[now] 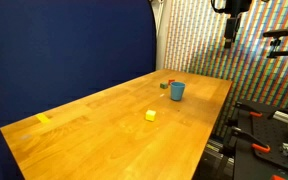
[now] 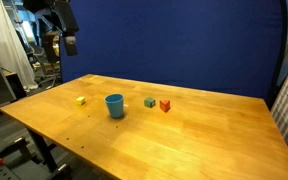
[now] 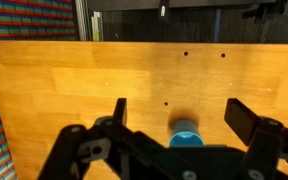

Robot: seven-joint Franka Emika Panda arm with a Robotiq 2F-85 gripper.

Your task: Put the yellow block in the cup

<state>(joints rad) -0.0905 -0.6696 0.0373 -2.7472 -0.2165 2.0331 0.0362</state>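
My gripper isn't holding anything and is high above the table, well off to one side of the yellow block (image 1: 151, 115). It will move down and across the table onto the block, with its fingers spread wide around it.
The yellow block (image 1: 151, 115) is a small cube on the wooden table (image 1: 104, 130), also seen in an exterior view (image 2: 81, 101). The light-blue cup (image 1: 177, 91) stands upright further along the table; it shows in both exterior views (image 2: 115, 105) and at the bottom of the wrist view (image 3: 186, 135). My gripper (image 1: 230, 40) hangs high above the table's far end, well away from the block but roughly above the cup; it also shows in an exterior view (image 2: 70, 42). In the wrist view its fingers (image 3: 179, 118) are spread wide and empty. The yellow block is out of the wrist view.
A green block (image 2: 149, 102) and a red block (image 2: 165, 105) sit beside the cup. A flat yellow piece (image 1: 43, 118) lies near the table's far corner. A blue curtain (image 2: 184, 40) backs the table. Equipment and stands surround the table edges.
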